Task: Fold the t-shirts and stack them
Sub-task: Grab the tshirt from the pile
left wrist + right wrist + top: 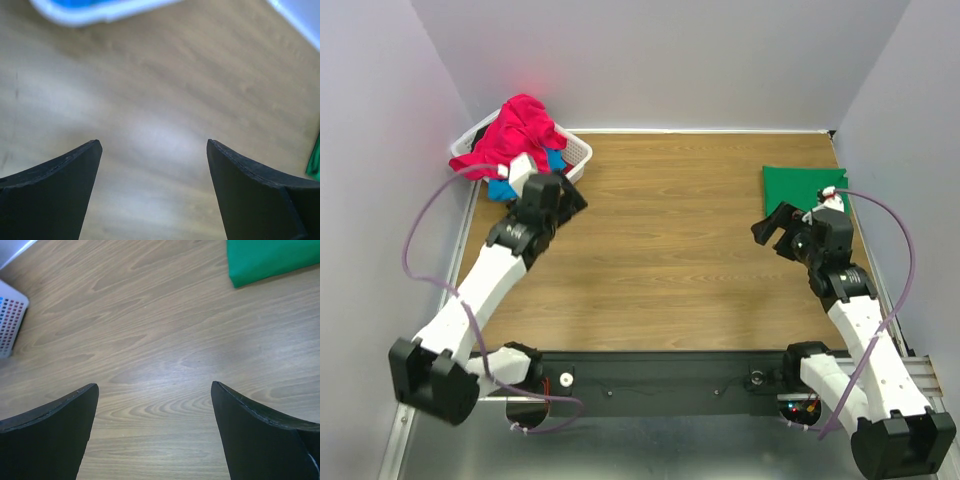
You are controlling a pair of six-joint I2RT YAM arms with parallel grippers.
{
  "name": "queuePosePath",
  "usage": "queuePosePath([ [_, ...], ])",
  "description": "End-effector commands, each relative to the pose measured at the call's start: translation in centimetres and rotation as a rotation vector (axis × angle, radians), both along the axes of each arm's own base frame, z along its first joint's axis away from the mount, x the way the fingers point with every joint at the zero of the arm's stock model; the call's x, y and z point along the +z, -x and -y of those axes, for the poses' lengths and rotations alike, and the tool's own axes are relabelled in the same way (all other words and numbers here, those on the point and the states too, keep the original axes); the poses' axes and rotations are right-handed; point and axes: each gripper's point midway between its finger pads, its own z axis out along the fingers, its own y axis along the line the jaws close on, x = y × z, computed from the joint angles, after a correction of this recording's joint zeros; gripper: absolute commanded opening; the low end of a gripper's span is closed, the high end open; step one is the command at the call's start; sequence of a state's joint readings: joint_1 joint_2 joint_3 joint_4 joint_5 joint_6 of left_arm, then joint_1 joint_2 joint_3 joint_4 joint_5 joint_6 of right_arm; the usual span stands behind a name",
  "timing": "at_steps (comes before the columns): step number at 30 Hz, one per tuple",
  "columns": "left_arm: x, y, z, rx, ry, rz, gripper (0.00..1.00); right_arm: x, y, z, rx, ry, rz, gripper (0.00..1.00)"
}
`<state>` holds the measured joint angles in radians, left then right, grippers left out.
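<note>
I will next swing my left gripper outward over the basket (578, 155) and down to pinch the heap's middle (524, 132), as the crimson-pink t-shirt lies outward of it, on the blue one.
A crimson-pink t-shirt (520, 135) is heaped in the white basket (578, 155) at the far left, with a turquoise-blue t-shirt (502, 188) under it. A folded green t-shirt (800, 188) lies flat at the far right. My left gripper (568, 198) is open and empty just in front of the basket; in the left wrist view (152, 145) it hangs over bare wood. My right gripper (772, 226) is open and empty just near-left of the green t-shirt, which shows at the top right of the right wrist view (270, 260). That gripper (155, 387) is also over bare wood.
The basket rim (100, 12) with blue cloth inside crosses the top of the left wrist view. The basket's lattice corner (11, 320) shows at the left of the right wrist view. Grey walls close the table on three sides. Wooden tabletop (670, 250) lies between the arms.
</note>
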<state>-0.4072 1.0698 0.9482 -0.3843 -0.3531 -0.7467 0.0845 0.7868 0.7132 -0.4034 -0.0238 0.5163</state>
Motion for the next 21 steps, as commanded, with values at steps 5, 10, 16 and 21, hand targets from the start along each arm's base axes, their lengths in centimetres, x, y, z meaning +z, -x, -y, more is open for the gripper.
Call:
queuePosePath([
  [5,7.4,-12.3,-6.1,0.069,-0.094,0.138,0.99,0.2,-0.8,-1.5,0.096,-0.015,0.037,1.0],
  [10,8.7,-18.6,-9.0,0.065,-0.165,0.133,0.98,-0.2,-1.1,-1.4,0.091,-0.008,0.023,1.0],
  [16,5.0,-25.3,-13.5,0.102,-0.201,0.037,0.92,-1.5,-1.4,-1.4,0.09,-0.004,-0.016,1.0],
  [21,0.8,-27.8,-16.1,0.133,-0.228,-0.068,0.2,-2.5,-1.8,-1.6,0.107,-0.002,-0.055,1.0],
])
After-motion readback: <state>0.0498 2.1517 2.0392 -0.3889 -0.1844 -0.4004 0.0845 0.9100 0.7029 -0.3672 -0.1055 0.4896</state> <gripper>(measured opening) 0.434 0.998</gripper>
